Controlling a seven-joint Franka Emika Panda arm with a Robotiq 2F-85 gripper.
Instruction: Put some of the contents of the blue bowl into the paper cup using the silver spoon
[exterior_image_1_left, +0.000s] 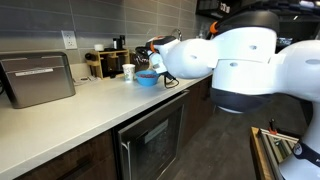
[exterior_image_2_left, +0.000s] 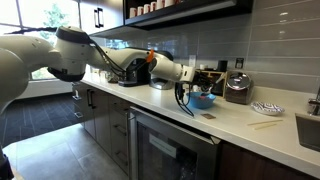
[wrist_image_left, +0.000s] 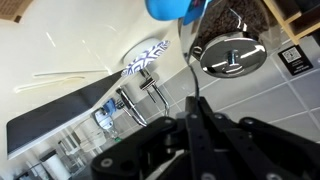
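Note:
Next, my gripper comes down toward the blue bowl's rim (wrist_image_left: 181, 13) and lets go of the thin handle there. It hovers higher than the blue bowl with the silver spoon.
The blue bowl (exterior_image_1_left: 147, 78) sits on the white counter, with the white paper cup (exterior_image_1_left: 128, 71) just beside it. The bowl also shows in the other exterior view (exterior_image_2_left: 202, 100) and at the top edge of the wrist view (wrist_image_left: 172, 8). My gripper (exterior_image_1_left: 159, 68) hovers right next to the bowl, a little above its rim, and also shows from the opposite side (exterior_image_2_left: 212, 84). In the wrist view the fingers (wrist_image_left: 190, 120) are pressed together on a thin handle, the silver spoon (wrist_image_left: 192, 70), which reaches toward the bowl. The spoon's bowl end and the bowl's contents are not clear.
A silver box appliance (exterior_image_1_left: 40, 78) stands on the counter. Dark jars and bottles (exterior_image_1_left: 105, 62) line the wall behind the cup. A clear jar of coffee beans with a steel lid (exterior_image_2_left: 237, 88), a patterned plate (exterior_image_2_left: 267, 108), chopsticks (exterior_image_2_left: 266, 124) and a sink (exterior_image_2_left: 310, 130) lie beyond the bowl.

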